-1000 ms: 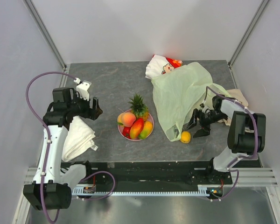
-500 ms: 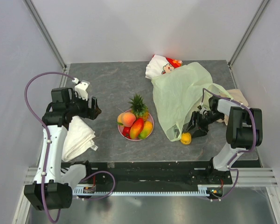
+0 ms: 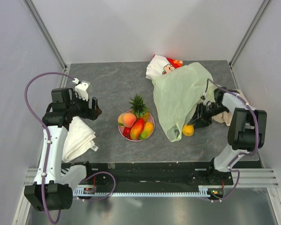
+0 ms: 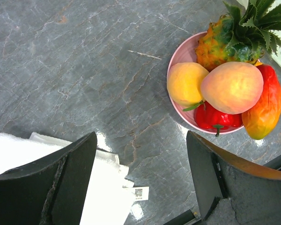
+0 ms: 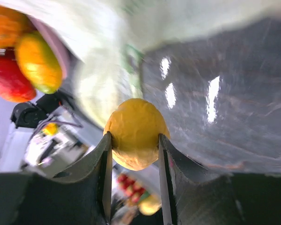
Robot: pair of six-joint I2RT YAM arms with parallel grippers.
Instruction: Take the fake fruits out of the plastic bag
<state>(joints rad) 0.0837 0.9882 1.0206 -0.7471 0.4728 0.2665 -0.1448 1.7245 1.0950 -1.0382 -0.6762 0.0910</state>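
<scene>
Other fruits lie at the gap between pineapple and mango, so my right gripper will next go up, then to the left in the top view, over that gap, and release.
The pale-green plastic bag (image 3: 178, 96) lies crumpled at the right of the table. At its near edge my right gripper (image 3: 193, 126) is shut on a small yellow-orange fruit (image 3: 188, 130). In the right wrist view both fingers press the sides of this fruit (image 5: 136, 124), with the bag (image 5: 131, 18) blurred behind it. A pineapple (image 3: 138, 105), a peach (image 3: 128, 119) and a mango (image 3: 137, 128) rest on the pink plate (image 4: 180, 51), beside a red pepper (image 4: 215, 119). My left gripper (image 4: 141, 140) hangs open and empty left of the plate.
A folded white towel (image 3: 78, 138) lies under the left arm. A cartoon-printed pouch (image 3: 164, 65) sits behind the bag, and a beige cloth (image 3: 235, 99) lies by the right arm. Grey walls close in the table on three sides.
My right gripper slid in toward the yellow-orange fruit and closed its fingers on it; the fruit shifted slightly away from the table's front edge. The left arm stayed still.
</scene>
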